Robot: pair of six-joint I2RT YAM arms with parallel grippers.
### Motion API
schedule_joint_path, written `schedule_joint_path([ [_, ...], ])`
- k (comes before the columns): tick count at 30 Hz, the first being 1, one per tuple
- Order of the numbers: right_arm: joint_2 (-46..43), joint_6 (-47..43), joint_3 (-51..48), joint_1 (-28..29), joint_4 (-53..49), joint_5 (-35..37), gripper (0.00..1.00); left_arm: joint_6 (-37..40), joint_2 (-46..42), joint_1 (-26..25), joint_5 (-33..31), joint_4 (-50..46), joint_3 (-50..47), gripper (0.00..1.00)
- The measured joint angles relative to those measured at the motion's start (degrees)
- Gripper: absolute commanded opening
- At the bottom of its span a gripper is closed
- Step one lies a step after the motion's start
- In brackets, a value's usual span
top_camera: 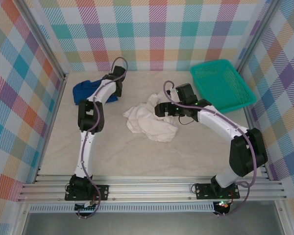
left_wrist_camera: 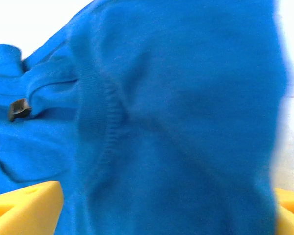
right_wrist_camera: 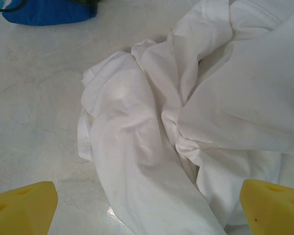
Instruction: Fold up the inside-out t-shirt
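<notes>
The left gripper moves back from the blue garment (top_camera: 87, 91), over to the white t-shirt and onto its corner next, since the t-shirt's pointed corner (top_camera: 126, 115) juts toward this arm.
The inside-out t-shirt (top_camera: 149, 123) lies as a crumpled white heap in the middle of the table. In the right wrist view its folds (right_wrist_camera: 186, 112) spread under and between my right gripper's yellow fingertips (right_wrist_camera: 24, 208). My right gripper (top_camera: 160, 109) (right_wrist_camera: 147, 215) hovers open at the heap's right edge and holds nothing. My left gripper (top_camera: 111, 94) is at the back left, down on a blue cloth garment (top_camera: 87, 91). There its yellow fingertips (left_wrist_camera: 24, 208) stand wide apart, with blue fabric (left_wrist_camera: 176, 122) bulging between them (left_wrist_camera: 157, 215).
A teal mesh basket (top_camera: 223, 84) sits at the back right corner. Checked walls close the table on three sides. The bare table (top_camera: 137, 156) stretches in front of the shirt, between the two arm bases. A corner of the blue garment (right_wrist_camera: 44, 12) is at the top left of the right wrist view.
</notes>
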Motion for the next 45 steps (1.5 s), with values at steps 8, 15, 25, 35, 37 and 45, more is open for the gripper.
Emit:
schedule_joint_path([
  [8, 0.00, 0.02, 0.00, -0.98, -0.57, 3.15, 0.96, 2.43, 0.09, 8.48, -0.33, -0.26, 0.09, 0.87],
  [15, 0.81, 0.22, 0.00, -1.51, -1.57, 4.92, 0.96, 1.16, -1.68, 8.85, 4.61, -0.87, -1.40, 0.92],
  [25, -0.55, 0.66, -9.46, -2.23, -5.62, 4.76, 0.79, -10.25, -42.77, -5.79, 29.83, 12.98, -47.98, 0.81],
  [35, 3.30, 4.09, -14.49, -2.25, -1.86, 1.20, 0.24, -18.53, -38.62, -6.10, 44.50, 20.04, -59.93, 0.52],
  [37, 3.63, 4.37, -14.51, -2.27, -0.74, 1.77, 0.11, -19.76, -38.05, -6.88, 46.01, 21.09, -61.35, 0.42],
  [45, -2.27, 6.67, -13.16, -2.64, 4.00, 2.08, 0.02, -23.06, -37.92, -6.95, 49.92, 28.22, -63.98, 0.00],
])
